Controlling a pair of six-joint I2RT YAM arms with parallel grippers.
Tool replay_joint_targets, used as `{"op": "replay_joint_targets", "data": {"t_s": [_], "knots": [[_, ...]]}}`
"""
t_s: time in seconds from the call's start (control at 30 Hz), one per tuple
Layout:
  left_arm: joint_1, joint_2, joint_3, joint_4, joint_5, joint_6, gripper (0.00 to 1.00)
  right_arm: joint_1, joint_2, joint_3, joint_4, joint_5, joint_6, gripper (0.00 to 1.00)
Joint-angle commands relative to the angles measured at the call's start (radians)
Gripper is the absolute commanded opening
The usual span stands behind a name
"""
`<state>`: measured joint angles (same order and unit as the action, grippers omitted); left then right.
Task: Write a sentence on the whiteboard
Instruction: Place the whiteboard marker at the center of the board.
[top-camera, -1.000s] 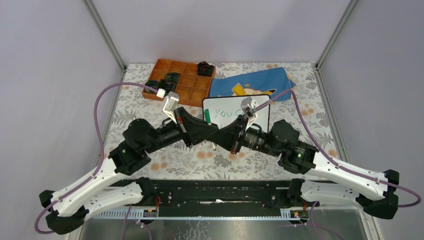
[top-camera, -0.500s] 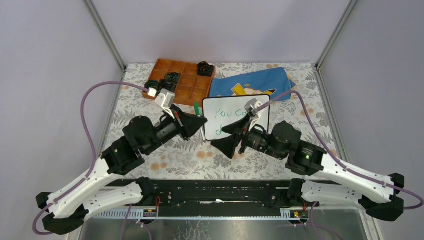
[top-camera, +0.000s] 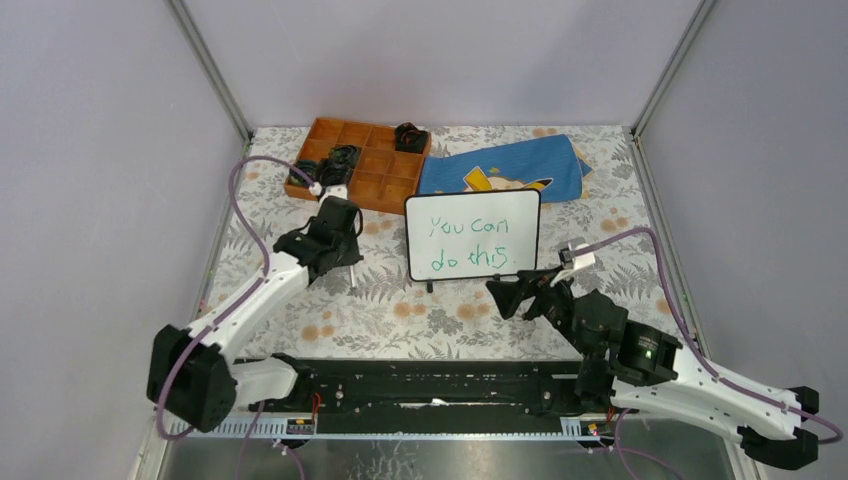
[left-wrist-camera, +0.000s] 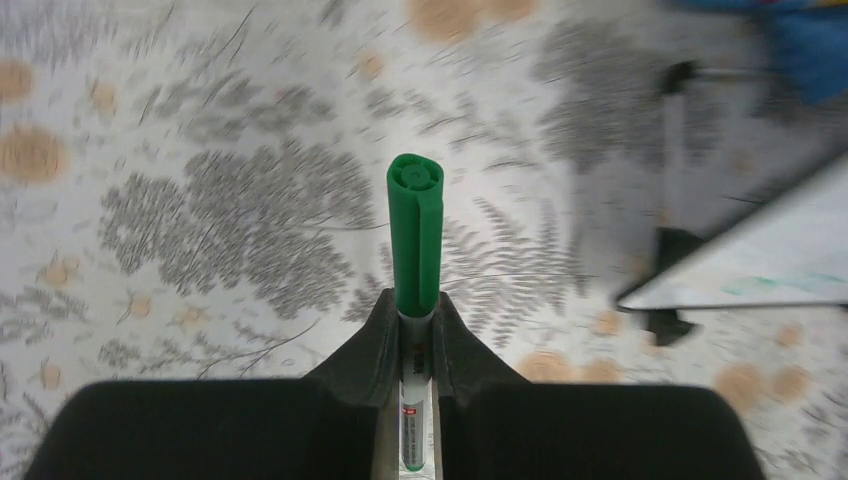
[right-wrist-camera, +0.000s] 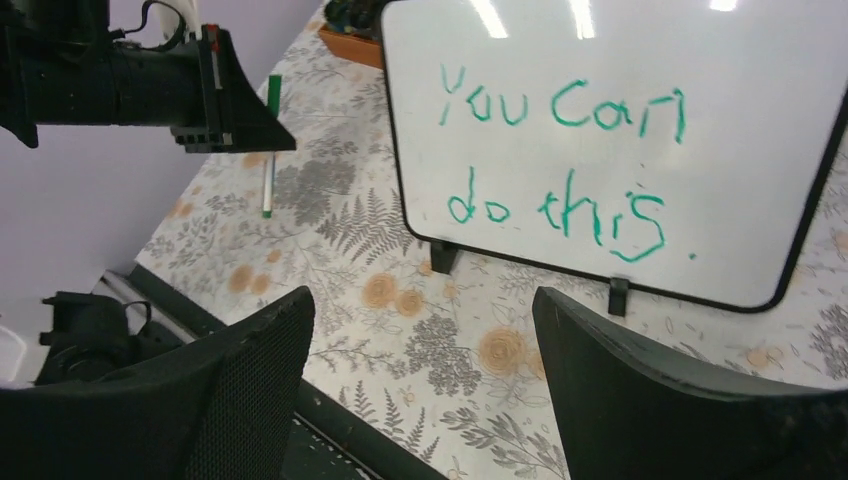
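Observation:
My left gripper will move down to the clear tabletop (top-camera: 357, 287) beside the board and let go of the green-capped marker, since the green sentence is complete on the whiteboard (top-camera: 473, 243).
The whiteboard (top-camera: 473, 243) stands upright on two small black feet at mid-table, uncovered by either arm. The sentence (top-camera: 468, 227) "You can do this." runs across it in green in two lines, and fills the right wrist view (right-wrist-camera: 560, 150). My left gripper (top-camera: 348, 258) hovers left of the board, shut on a green-capped marker (left-wrist-camera: 416, 230) with a white barrel; the board's edge (left-wrist-camera: 770, 260) shows at that view's right. My right gripper (top-camera: 512, 292) sits in front of the board, near its right foot, open and empty (right-wrist-camera: 422, 305).
An orange compartment tray (top-camera: 365, 165) holding black items sits at the back left. A blue cloth (top-camera: 505, 165) lies behind the board. A black rail (top-camera: 430, 385) runs along the near table edge. Metal frame posts rise at both back corners.
Both arms have pulled away from the board, uncovering the whole sentence. The left went left with the marker. The right drew back toward the near edge and its jaws opened.

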<state>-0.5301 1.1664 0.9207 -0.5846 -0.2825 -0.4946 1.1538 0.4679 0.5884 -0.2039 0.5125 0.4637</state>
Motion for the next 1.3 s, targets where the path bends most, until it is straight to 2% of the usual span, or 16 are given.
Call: {"op": "replay_joint_targets", "data": {"t_s": [0.0,0.13,0.23,0.33,0.47,0.63,0.93,1.27], "knots": [[0.132,0.075,-0.032,0.034,0.195,-0.024,0.0,0.006,-0.05,-0.055,-0.004,0.152,0.072,0.86],[0.18,0.216,-0.006,0.069,0.179,-0.007,0.0,0.006,-0.04,-0.077,-0.009,0.144,0.072,0.87],[0.199,0.36,0.041,0.057,0.08,0.027,0.0,0.006,-0.007,-0.057,-0.078,0.208,0.113,0.86],[0.202,0.431,0.057,0.059,0.101,0.028,0.0,0.006,0.013,-0.035,-0.136,0.252,0.121,0.86],[0.202,0.466,0.033,0.081,0.162,0.026,0.0,0.006,-0.006,-0.025,-0.153,0.255,0.091,0.85],[0.202,0.47,-0.015,0.105,0.161,0.038,0.0,0.006,-0.043,-0.021,-0.173,0.272,0.089,0.85],[0.202,0.531,0.017,0.094,0.164,0.04,0.03,0.006,-0.031,-0.001,-0.179,0.254,0.127,0.84],[0.202,0.52,-0.012,0.115,0.17,0.019,0.16,0.006,0.004,0.034,-0.211,0.241,0.143,0.83]]}}
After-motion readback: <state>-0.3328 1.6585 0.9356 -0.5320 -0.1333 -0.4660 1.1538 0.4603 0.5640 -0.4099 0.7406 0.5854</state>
